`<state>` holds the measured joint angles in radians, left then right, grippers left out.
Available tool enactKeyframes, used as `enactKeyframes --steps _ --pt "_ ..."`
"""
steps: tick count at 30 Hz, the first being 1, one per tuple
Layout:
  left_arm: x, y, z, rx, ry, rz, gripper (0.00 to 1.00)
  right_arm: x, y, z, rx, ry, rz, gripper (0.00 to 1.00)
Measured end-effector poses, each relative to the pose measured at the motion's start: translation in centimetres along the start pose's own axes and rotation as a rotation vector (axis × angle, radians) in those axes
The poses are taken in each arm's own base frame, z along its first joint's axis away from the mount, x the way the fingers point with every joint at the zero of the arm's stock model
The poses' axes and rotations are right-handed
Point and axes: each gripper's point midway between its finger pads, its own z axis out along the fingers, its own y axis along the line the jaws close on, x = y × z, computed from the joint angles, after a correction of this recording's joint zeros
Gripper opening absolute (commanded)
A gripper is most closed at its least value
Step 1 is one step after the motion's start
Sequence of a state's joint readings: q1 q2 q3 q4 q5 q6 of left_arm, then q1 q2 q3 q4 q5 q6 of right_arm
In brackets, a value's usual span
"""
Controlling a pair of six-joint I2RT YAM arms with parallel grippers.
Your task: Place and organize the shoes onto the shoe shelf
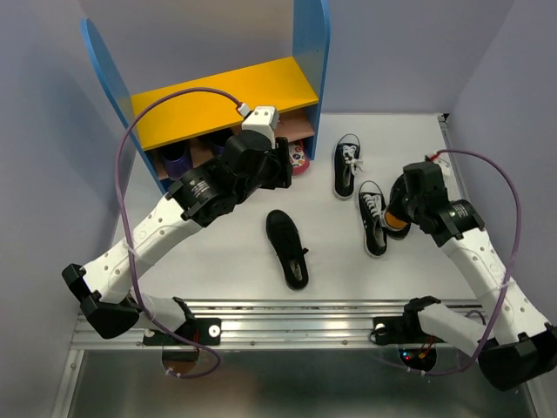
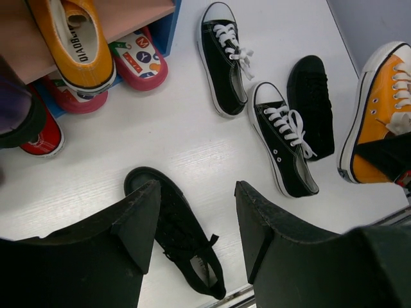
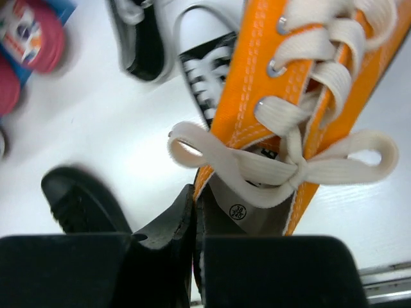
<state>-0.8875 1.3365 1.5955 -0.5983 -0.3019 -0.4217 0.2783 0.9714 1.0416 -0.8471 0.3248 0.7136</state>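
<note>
I should next move my right gripper to the left in the top view and lower its sneaker onto the bare table between the near all-black shoe and the canvas sneakers.
The shoe shelf (image 1: pixel 224 103) stands at the back left, with one orange sneaker (image 2: pixel 74 42) on its lower board. My left gripper (image 1: pixel 280 171) hangs open and empty in front of it, above an all-black shoe (image 1: pixel 287 248) that also shows in the left wrist view (image 2: pixel 183 240). My right gripper (image 1: pixel 396 207) is shut on the collar of the second orange sneaker (image 3: pixel 289 77), held off the table. Two black canvas sneakers (image 1: pixel 346 165) (image 1: pixel 372 219) lie between the arms. A second all-black shoe (image 2: pixel 311 106) lies beside them, hidden under the right arm in the top view.
Pink and red patterned children's shoes (image 2: pixel 138 61) (image 2: pixel 38 138) sit on the floor under the shelf's lower board. A purple shoe (image 1: pixel 177 161) shows there too. Blue walls close the table at the left, back and right. A metal rail (image 1: pixel 296 326) runs along the near edge.
</note>
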Motion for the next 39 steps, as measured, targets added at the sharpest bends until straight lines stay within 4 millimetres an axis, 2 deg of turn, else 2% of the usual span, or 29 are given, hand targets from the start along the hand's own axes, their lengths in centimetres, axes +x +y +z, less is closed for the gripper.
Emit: enactKeyframes --steps 3,5,8,13,15,22,26,30,31,32,33,37,39 --pt "-0.4 1.0 -0.2 -0.039 -0.011 -0.037 0.61 1.2 3.7 -0.5 -0.101 0.041 -0.144 0.01" --pt "-0.4 1.8 -0.1 -0.076 -0.013 -0.058 0.61 3.6 6.7 -0.9 -0.186 0.087 -0.262 0.01" --pt "-0.4 3.0 -0.2 -0.132 -0.022 -0.082 0.61 8.8 10.3 -1.9 -0.285 0.158 -0.455 0.01" --pt "-0.6 4.2 -0.8 -0.191 -0.039 -0.121 0.61 16.9 12.6 -3.2 -0.348 0.241 -0.73 0.01" --pt "-0.9 4.6 -1.2 -0.198 -0.054 -0.14 0.61 18.3 12.6 -2.9 -0.35 0.253 -0.773 0.01" --pt "-0.7 5.5 -2.5 -0.208 -0.075 -0.186 0.6 19.3 10.8 -0.7 -0.306 0.23 -0.839 0.01" --pt "0.1 5.4 -2.0 -0.202 -0.054 -0.192 0.57 19.3 10.1 0.3 -0.272 0.204 -0.862 0.01" --pt "1.6 5.2 -1.3 -0.188 -0.016 -0.196 0.57 19.9 10.8 1.4 -0.267 0.193 -0.876 0.01" --pt "1.9 5.1 -1.1 -0.185 -0.006 -0.194 0.57 20.1 11.0 1.7 -0.269 0.19 -0.876 0.07" --pt "2.2 5.1 -1.0 -0.182 0.003 -0.192 0.57 20.3 11.1 1.9 -0.272 0.188 -0.874 0.24" --pt "2.6 5.1 -0.8 -0.181 0.014 -0.189 0.59 20.4 11.1 2.1 -0.269 0.186 -0.876 0.51" --pt "3.5 5.1 -0.1 -0.192 0.045 -0.188 0.59 20.0 11.8 2.7 -0.262 0.139 -0.854 0.8" --pt "4.0 5.3 0.0 -0.201 0.056 -0.19 0.59 19.7 12.0 2.7 -0.262 0.125 -0.841 0.85"
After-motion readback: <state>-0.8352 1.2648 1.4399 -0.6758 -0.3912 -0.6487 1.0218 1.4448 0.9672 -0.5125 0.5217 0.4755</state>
